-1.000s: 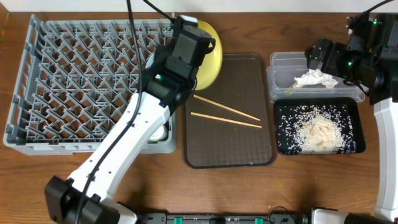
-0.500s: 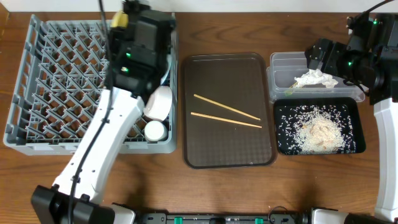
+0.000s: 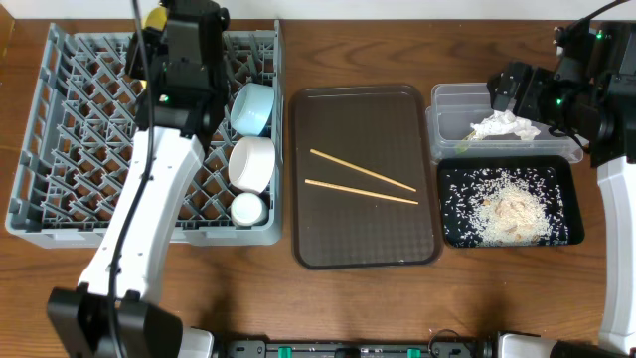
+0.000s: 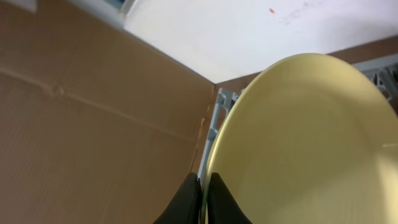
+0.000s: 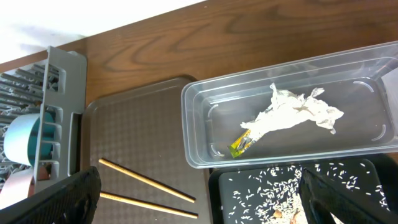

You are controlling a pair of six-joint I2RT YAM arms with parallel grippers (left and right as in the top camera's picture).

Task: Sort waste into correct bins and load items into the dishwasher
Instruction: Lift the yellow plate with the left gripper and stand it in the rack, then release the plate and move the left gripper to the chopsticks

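Note:
The rack (image 3: pixel 60 149) slots beside the light blue bowl are empty, so I should move my left gripper down and toward the bowl next and let the plate go into the slots.
My left gripper (image 4: pixel 204 178) is shut on the rim of the round yellow plate (image 4: pixel 298 143), held on edge over the back of the grey dish rack (image 3: pixel 60 149). From overhead only a sliver of the plate (image 3: pixel 155 17) shows beside that gripper (image 3: pixel 179 35). A light blue bowl (image 3: pixel 252 107), a white bowl (image 3: pixel 251 162) and a small white cup (image 3: pixel 247 208) sit in the rack's right column. Two chopsticks (image 3: pixel 363 172) lie on the brown tray (image 3: pixel 328 239). My right gripper (image 5: pixel 205 202) is open and empty, hovering by the clear tub (image 5: pixel 199 124), which holds the napkin (image 5: pixel 292 111) and wrapper (image 5: pixel 241 144).
The black tray (image 3: pixel 452 214), in front of the clear tub, holds scattered rice and food scraps (image 3: pixel 507 211). A cardboard wall (image 4: pixel 93 124) stands to the left of the rack. Bare wooden table runs along the front edge.
My left arm has swung left with the plate, from the brown tray's back corner to over the rack's back. The bowls and cup are uncovered. The right arm has not moved.

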